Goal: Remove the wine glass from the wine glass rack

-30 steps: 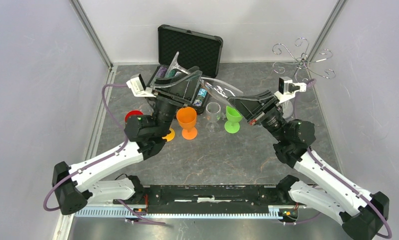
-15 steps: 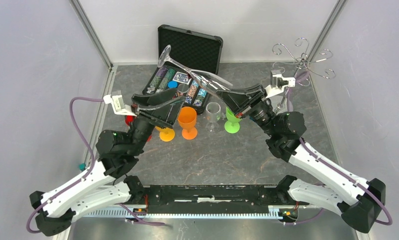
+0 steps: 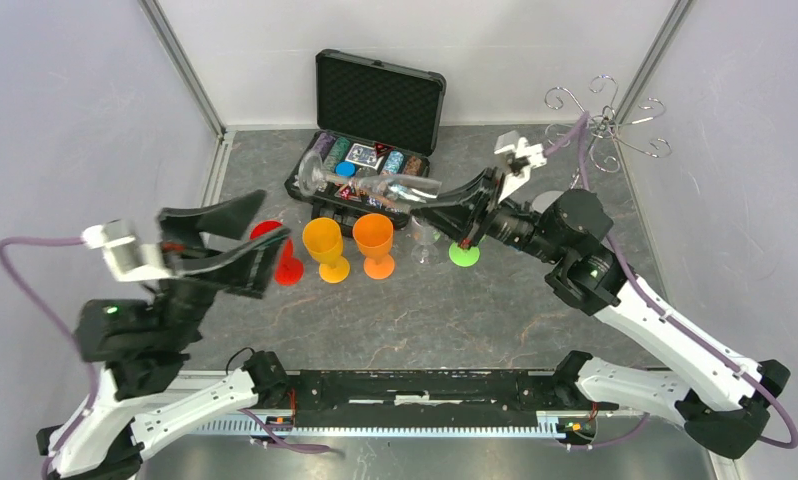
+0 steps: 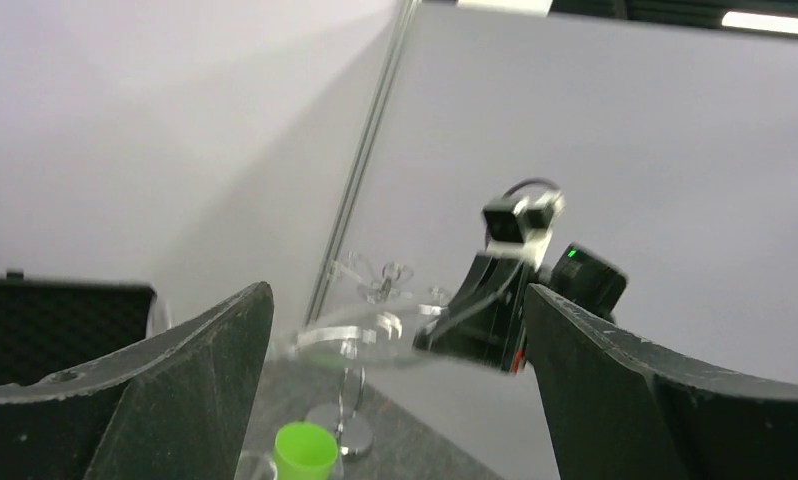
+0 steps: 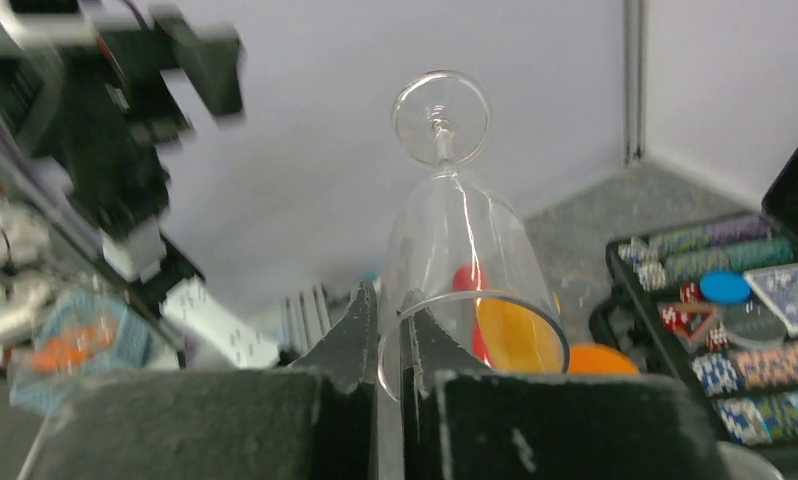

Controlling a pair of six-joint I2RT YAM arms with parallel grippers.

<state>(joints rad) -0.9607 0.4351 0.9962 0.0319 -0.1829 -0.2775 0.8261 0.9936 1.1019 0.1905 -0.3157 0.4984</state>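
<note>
My right gripper is not yet above the bare tabletop (image 3: pixel 507 274) spot beside the green goblet, and the glass lies sideways. I will tip my right gripper down, move it to the right and lower the foot of the glass onto that spot.
A clear wine glass (image 3: pixel 395 187) lies horizontal in the air over the open case, its foot pointing left. My right gripper (image 3: pixel 427 212) is shut on its rim. In the right wrist view the glass (image 5: pixel 455 240) extends away from the gripper (image 5: pixel 388 310), with one finger inside the bowl and one outside. The chrome wine glass rack (image 3: pixel 605 122) stands at the back right corner with bare scroll arms. It also shows in the left wrist view (image 4: pixel 375 285). My left gripper (image 3: pixel 243 243) is open and empty, raised at the left; its jaws stand wide apart in its wrist view (image 4: pixel 395 300).
An open black case of poker chips (image 3: pixel 375 105) sits at the back centre. A red goblet (image 3: pixel 285 265), a yellow one (image 3: pixel 325 245), an orange one (image 3: pixel 375 240), a small clear glass (image 3: pixel 425 245) and a green goblet (image 3: pixel 464 253) stand in a row below the held glass.
My left arm has drawn back to the left and toward the near edge, away from the glass. My right gripper has carried the glass left.
</note>
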